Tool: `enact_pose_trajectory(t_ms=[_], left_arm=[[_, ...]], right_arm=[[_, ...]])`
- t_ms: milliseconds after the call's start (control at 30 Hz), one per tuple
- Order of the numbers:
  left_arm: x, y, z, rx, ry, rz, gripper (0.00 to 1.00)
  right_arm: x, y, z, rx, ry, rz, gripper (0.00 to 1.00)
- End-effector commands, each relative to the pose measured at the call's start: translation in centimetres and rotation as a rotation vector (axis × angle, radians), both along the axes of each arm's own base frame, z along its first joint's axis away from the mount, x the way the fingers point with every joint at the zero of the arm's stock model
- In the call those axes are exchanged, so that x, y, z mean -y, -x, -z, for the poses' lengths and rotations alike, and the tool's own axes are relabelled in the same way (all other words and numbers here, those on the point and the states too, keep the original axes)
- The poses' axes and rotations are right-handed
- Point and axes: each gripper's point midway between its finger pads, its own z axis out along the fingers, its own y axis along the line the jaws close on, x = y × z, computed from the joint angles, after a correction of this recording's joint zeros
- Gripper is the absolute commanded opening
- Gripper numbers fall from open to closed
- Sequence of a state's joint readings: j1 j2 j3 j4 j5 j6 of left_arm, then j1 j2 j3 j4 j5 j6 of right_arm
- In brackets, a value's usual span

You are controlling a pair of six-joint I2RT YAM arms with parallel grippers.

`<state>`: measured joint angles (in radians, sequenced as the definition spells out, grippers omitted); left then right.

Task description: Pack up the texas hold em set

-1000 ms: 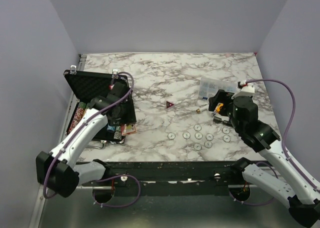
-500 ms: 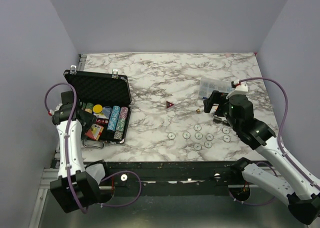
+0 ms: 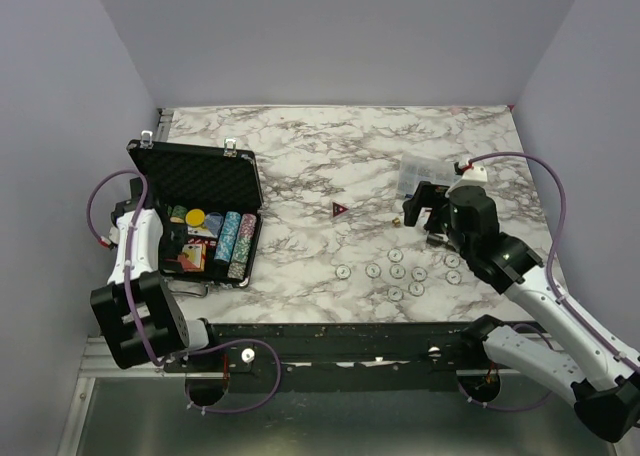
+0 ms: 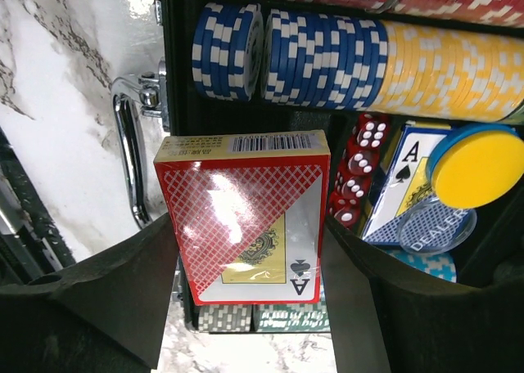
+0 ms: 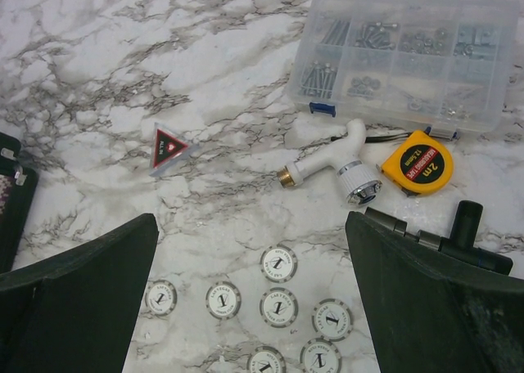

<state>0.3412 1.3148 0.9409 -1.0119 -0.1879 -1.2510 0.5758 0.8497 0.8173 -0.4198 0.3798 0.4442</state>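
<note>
To get the red card box onto the case's empty bottom between dice (image 4: 360,164) and the case's handle side, my left gripper will lower it outward toward the blue chips first.
The black case (image 3: 196,175) lies open at the table's left, lid up, with rows of coloured chips (image 3: 238,242) inside. My left gripper (image 3: 186,259) is shut on the red card box (image 4: 244,217), holding it over the case's near end. In the left wrist view I see blue chips (image 4: 319,54), yellow chips (image 4: 446,70), red dice (image 4: 360,164) and a blue card box (image 4: 401,185) beneath. Several small white round chips (image 3: 400,272) lie on the marble right of centre. My right gripper (image 3: 420,209) is open and empty above them (image 5: 278,303).
A clear compartment box (image 5: 409,58), a yellow tape measure (image 5: 417,164) and a white pipe fitting (image 5: 327,162) lie just beyond the white chips. A small red triangle (image 3: 340,209) sits mid-table. The case's silver handle (image 4: 127,160) faces the near edge.
My left arm has swung from over the case to its far left side, still holding the red card box, so the case's inside now shows. My right gripper has shifted slightly left.
</note>
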Motion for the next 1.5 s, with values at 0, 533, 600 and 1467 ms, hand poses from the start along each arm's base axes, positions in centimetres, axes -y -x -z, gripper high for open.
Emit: enact_pose_trajectory(t_ms=[0, 533, 600, 1467], left_arm=[[-1.0, -1.5, 0.1, 0.041, -0.021, -0.075, 0.00], [-1.2, -3.0, 1.9, -0.060, -0.089, 0.095, 0.06], [-0.9, -2.7, 2.3, -0.067, -0.080, 0.087, 0.06], [0.1, -0.5, 3.9, -0.142, -0.071, 0.101, 0.75]], right_arm=[[0.0, -0.3, 0.3, -0.001, 0.008, 0.010, 1.00], [-0.1, -0.5, 0.7, -0.014, 0.017, 0.010, 1.00], [-0.1, -0.5, 0.8, -0.017, 0.017, 0.008, 1.00], [-0.4, -0.5, 1.0, -0.024, 0.013, -0.002, 1.00]])
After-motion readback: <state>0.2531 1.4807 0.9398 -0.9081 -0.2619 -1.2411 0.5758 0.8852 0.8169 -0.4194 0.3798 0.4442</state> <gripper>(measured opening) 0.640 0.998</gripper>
